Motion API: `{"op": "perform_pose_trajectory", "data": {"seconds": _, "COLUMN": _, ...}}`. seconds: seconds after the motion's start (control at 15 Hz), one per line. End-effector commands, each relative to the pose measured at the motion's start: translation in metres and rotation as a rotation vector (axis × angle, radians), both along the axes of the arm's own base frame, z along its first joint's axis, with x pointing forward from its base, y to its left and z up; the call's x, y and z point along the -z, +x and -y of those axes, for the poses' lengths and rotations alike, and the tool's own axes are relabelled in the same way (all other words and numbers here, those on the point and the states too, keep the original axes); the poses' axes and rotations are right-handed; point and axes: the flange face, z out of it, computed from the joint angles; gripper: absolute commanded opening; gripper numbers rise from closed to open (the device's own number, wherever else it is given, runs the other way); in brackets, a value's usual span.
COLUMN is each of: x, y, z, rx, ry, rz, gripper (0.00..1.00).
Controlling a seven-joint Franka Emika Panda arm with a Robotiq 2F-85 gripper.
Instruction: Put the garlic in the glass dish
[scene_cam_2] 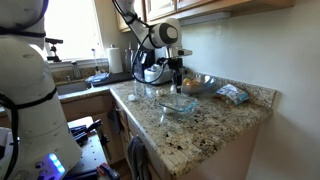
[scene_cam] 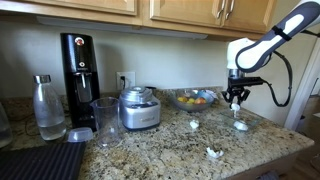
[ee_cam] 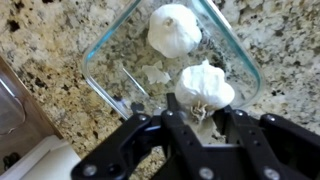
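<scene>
The whitish bulb still hangs above the clear glass dish (scene_cam: 237, 121), so next my gripper should open and drop it in beside the second garlic bulb.
My gripper (ee_cam: 203, 112) hangs over the clear glass dish (ee_cam: 122, 48) and is shut on a whitish garlic bulb (ee_cam: 205, 86), held just above the dish's near side. A second garlic bulb (ee_cam: 173, 28) and a small garlic scrap (ee_cam: 155, 73) lie inside the dish. In both exterior views the gripper (scene_cam: 236, 98) (scene_cam_2: 175, 68) is above the dish (scene_cam: 241, 126) (scene_cam_2: 178, 105) at the end of the counter. Two more garlic pieces (scene_cam: 194, 124) (scene_cam: 213, 153) lie loose on the granite.
A bowl of orange and yellow fruit (scene_cam: 193, 99) stands behind the dish. A food processor (scene_cam: 138, 108), soda maker (scene_cam: 79, 65), bottle (scene_cam: 48, 105) and drinking glass (scene_cam: 105, 120) fill the far side. A packet (scene_cam_2: 232, 94) lies near the counter corner.
</scene>
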Motion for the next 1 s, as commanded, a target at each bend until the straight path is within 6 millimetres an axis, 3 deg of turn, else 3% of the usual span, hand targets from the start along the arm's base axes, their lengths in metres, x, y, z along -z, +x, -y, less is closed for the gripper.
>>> {"op": "perform_pose_trajectory", "data": {"seconds": 0.0, "x": 0.029, "y": -0.007, "z": 0.011, "rx": 0.082, "ry": -0.006, "rz": -0.036, "gripper": 0.15}}
{"op": "perform_pose_trajectory", "data": {"seconds": 0.27, "x": 0.041, "y": -0.010, "z": 0.005, "rx": 0.053, "ry": 0.017, "rz": 0.005, "gripper": 0.18}}
{"op": "perform_pose_trajectory", "data": {"seconds": 0.33, "x": 0.039, "y": -0.011, "z": 0.003, "rx": 0.046, "ry": 0.018, "rz": 0.018, "gripper": 0.63}}
{"op": "perform_pose_trajectory", "data": {"seconds": 0.47, "x": 0.029, "y": -0.014, "z": -0.004, "rx": 0.022, "ry": 0.022, "rz": 0.049, "gripper": 0.70}}
{"op": "perform_pose_trajectory", "data": {"seconds": 0.73, "x": -0.001, "y": -0.022, "z": -0.025, "rx": -0.039, "ry": 0.046, "rz": 0.071, "gripper": 0.95}}
{"op": "perform_pose_trajectory", "data": {"seconds": 0.93, "x": -0.020, "y": -0.026, "z": -0.057, "rx": -0.100, "ry": 0.082, "rz": 0.095, "gripper": 1.00}}
